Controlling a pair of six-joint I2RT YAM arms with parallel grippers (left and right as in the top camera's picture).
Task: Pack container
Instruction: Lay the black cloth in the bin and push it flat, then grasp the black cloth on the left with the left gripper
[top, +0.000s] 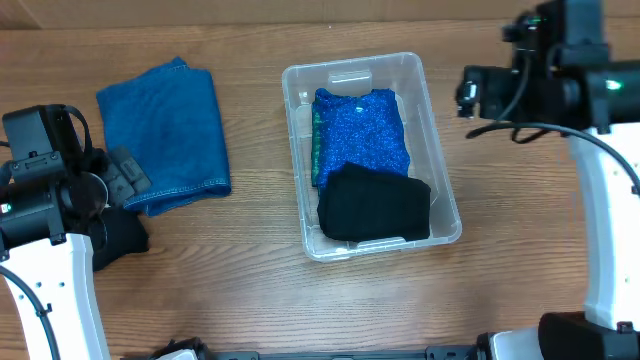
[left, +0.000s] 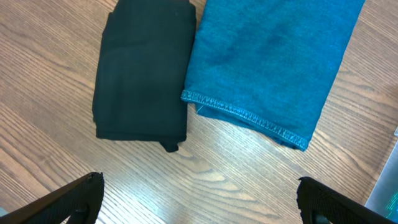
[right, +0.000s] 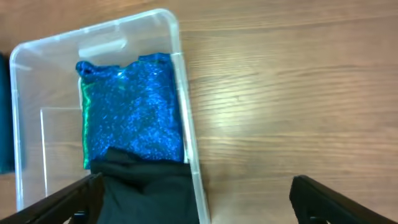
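Observation:
The second black cloth is below my left gripper and to the left in the overhead view. I will lower my left gripper there next, onto the black cloth's edge opposite the teal cloth.
The clear container (top: 441, 150) stands mid-table. It holds a sparkly blue cloth (top: 362, 130) and a folded black cloth (top: 375, 205) at its near end. In the right wrist view the container (right: 184, 93), the sparkly cloth (right: 130, 112) and the black cloth (right: 149, 186) show again. My right gripper (right: 196, 196) is open and empty above the container's right wall. A folded teal cloth (left: 273, 68) and a second black cloth (left: 143, 74) lie side by side on the table. My left gripper (left: 199, 199) is open and empty above bare wood just short of them.
The teal cloth (top: 165, 135) lies left of the container. The second black cloth (top: 120, 240) is partly hidden under my left arm (top: 60, 180). My right arm (top: 560, 80) is at the far right. Bare wood lies between the container and the right arm.

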